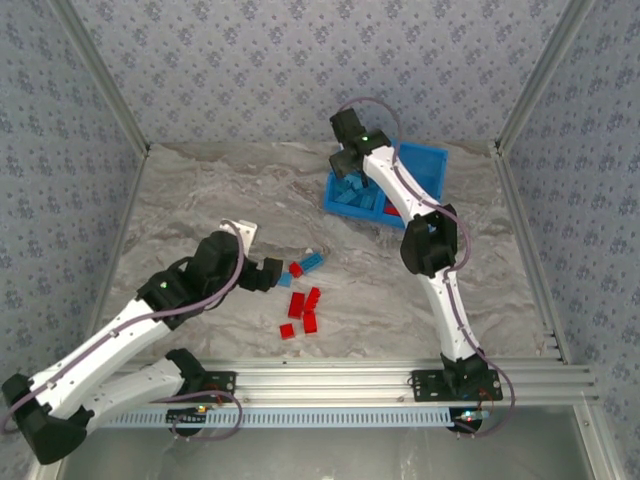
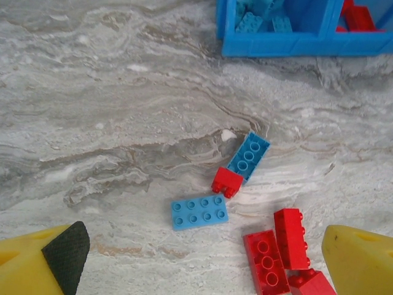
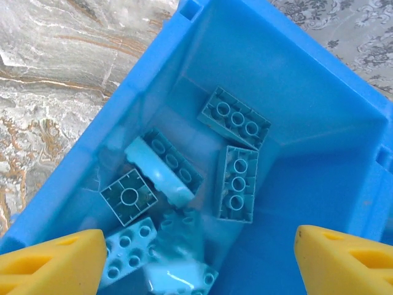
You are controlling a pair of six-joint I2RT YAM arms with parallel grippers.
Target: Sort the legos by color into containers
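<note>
The blue brick lies at an angle, below and outward of my left gripper's open fingers. My left gripper should turn next and go down and outward onto the long sides of the brick.
The blue bin [image 1: 425, 160] stands at the back right of the table. My right gripper [image 1: 350, 165] hangs open over its left compartment, which holds several light blue legos [image 3: 236, 184]. One blue brick [image 3: 184, 246] below the yellow fingers [image 3: 52, 264] looks blurred. Red legos [image 2: 359, 18] lie in the right compartment. My left gripper [image 1: 270, 272] is open, high over a loose pile of legos. A flat blue plate [image 2: 199, 212] lies ahead of it, with a blue brick [image 2: 249, 157], a small red brick [image 2: 226, 182] and four red bricks [image 2: 291, 238] nearby.
Aluminium rails [image 1: 380, 380] run along the near edge and patterned walls [image 1: 300, 70] enclose the table. The marble tabletop [image 1: 220, 190] stretches bare between the loose pile and the left wall. The right arm's elbow [image 1: 430, 245] stands over the bin's near side.
</note>
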